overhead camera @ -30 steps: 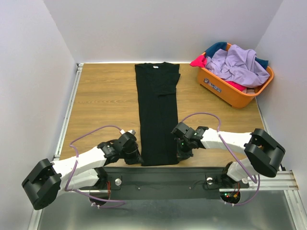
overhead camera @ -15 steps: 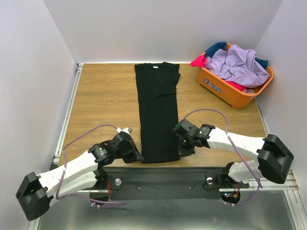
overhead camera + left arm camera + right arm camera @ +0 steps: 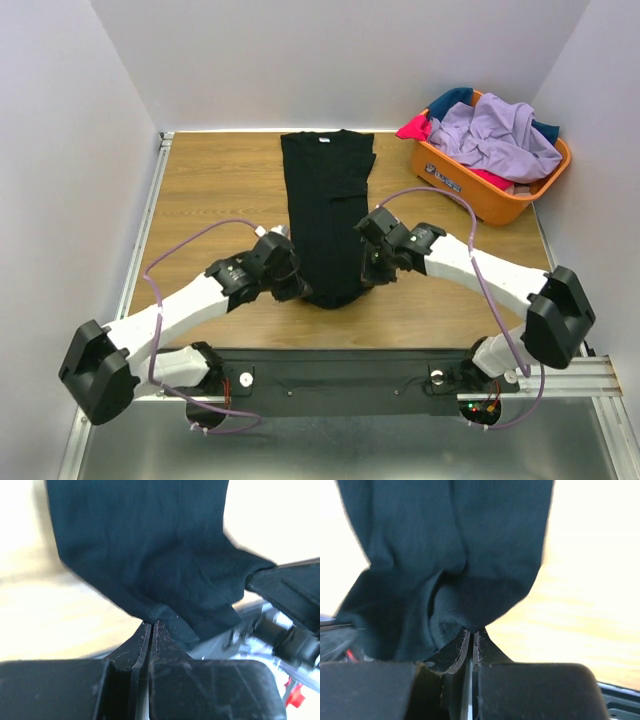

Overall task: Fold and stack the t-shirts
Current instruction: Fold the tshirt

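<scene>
The t-shirt's middle [image 3: 308, 203] is outward of the left gripper, so the left gripper should next take the hem corner outward over the black t-shirt and let go of it there.
A black t-shirt [image 3: 325, 190], folded into a long strip, lies down the middle of the wooden table, collar at the far end. Its near hem is lifted off the table. My left gripper [image 3: 293, 288] is shut on the hem's left corner, and the black cloth [image 3: 150, 555] hangs from its tips [image 3: 152, 624]. My right gripper [image 3: 368, 268] is shut on the hem's right corner, the black fabric [image 3: 445, 555] bunched at its tips [image 3: 471, 631]. More t-shirts, lavender [image 3: 495, 135], pink-red [image 3: 413, 127] and teal [image 3: 450, 100], are piled in the basket.
An orange plastic basket [image 3: 480, 195] stands at the far right of the table. White walls close in the left, back and right sides. A metal rail [image 3: 145, 220] runs along the table's left edge, and the arm bases sit on the near rail.
Both grippers have carried the near hem up and away from the table's near edge toward the middle, so the shirt's lower part is raised and folding over.
</scene>
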